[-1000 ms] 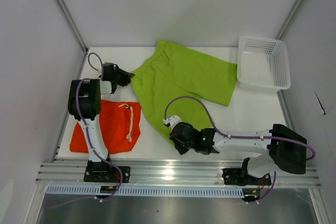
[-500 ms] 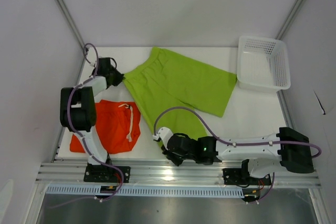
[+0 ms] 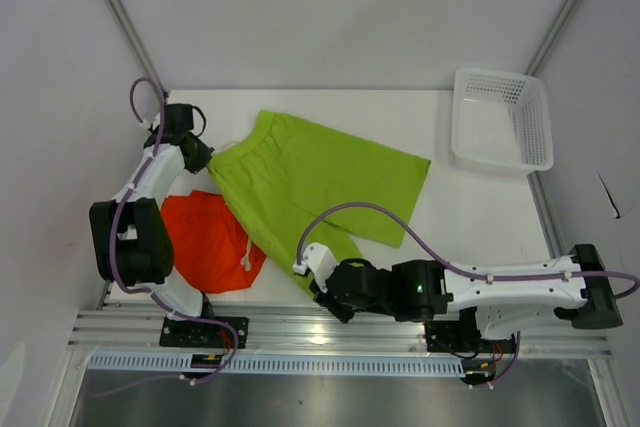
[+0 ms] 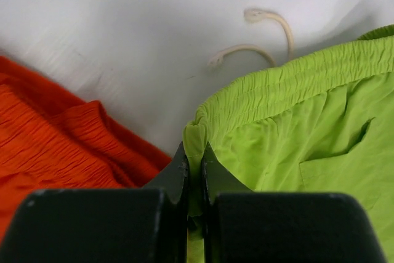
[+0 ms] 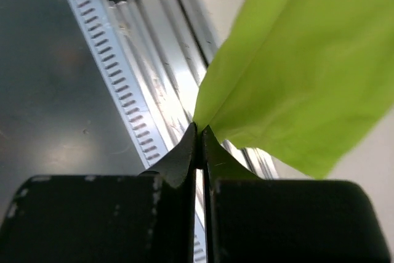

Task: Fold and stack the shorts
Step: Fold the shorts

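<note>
My left gripper carries the green waistband's corner outward to the waistband's other end by the tabletop's back edge [image 3: 222,104] next and releases it, as green cloth overlaps the orange-red shorts.
The lime green shorts [image 3: 310,182] lie spread across the middle of the table, their near-left edge over the orange-red shorts [image 3: 200,242] at the front left. My left gripper [image 3: 205,159] is shut on the left corner of the green waistband. In the left wrist view the elastic waistband [image 4: 289,75] is pinched between the left gripper's [image 4: 194,152] jaws, with orange-red fabric [image 4: 55,146] at the left. My right gripper [image 3: 318,292] is at the table's near edge, shut on a corner of the green leg hem. In the right wrist view the green cloth [image 5: 308,60] rises from the right gripper [image 5: 200,130].
A white mesh basket [image 3: 500,122] stands at the back right corner. A pale drawstring [image 4: 271,29] lies on the white table beyond the waistband. The slotted aluminium rail [image 5: 141,90] runs under the right gripper. Grey walls close in on both sides.
The left gripper shut on the waistband corner and moved left. The right gripper pulled the hem toward the near edge. The green shorts slid left, now overlapping the orange-red pair.
</note>
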### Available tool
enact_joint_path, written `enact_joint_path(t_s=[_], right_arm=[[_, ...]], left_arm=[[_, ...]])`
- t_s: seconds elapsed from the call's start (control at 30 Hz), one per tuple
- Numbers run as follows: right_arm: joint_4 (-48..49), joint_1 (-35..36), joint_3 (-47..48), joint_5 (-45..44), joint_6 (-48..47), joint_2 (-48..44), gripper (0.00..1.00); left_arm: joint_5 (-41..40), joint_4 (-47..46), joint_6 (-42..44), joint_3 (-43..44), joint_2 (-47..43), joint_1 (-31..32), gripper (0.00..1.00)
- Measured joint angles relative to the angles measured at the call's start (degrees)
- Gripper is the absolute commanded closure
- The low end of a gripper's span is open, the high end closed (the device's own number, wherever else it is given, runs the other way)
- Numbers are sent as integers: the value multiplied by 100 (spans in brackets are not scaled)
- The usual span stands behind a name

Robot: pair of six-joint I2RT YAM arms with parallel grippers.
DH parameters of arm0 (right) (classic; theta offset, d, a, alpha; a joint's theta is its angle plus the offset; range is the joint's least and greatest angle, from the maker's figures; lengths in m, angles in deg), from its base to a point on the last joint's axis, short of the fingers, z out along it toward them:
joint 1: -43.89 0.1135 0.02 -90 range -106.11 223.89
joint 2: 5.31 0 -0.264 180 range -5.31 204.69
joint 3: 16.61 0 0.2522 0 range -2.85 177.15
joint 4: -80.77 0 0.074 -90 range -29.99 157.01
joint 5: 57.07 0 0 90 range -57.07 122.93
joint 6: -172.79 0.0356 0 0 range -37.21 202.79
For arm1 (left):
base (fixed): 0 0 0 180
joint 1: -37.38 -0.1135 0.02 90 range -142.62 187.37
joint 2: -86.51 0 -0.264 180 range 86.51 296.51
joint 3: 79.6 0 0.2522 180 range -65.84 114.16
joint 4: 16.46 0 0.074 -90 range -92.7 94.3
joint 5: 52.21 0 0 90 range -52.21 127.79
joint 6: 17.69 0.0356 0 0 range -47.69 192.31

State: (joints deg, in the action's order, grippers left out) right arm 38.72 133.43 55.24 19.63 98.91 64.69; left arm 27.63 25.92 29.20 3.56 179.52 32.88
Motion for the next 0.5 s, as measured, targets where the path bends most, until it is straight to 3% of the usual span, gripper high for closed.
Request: enact_joint_path(t_s=[0.1,0.33,0.5], right_arm=[[-538,-509,271,-15,4,-109,100],[-1342,-3423,887,579,-313,-442,100],[-1456,-5066,1290,1447,-634,-260,100]], left_arm=[[-44,529,-107,382,0,-61,100],[-76,1580,-560,2249,332,-68,100],[-7,1899,-931,3230,693,-66,100]])
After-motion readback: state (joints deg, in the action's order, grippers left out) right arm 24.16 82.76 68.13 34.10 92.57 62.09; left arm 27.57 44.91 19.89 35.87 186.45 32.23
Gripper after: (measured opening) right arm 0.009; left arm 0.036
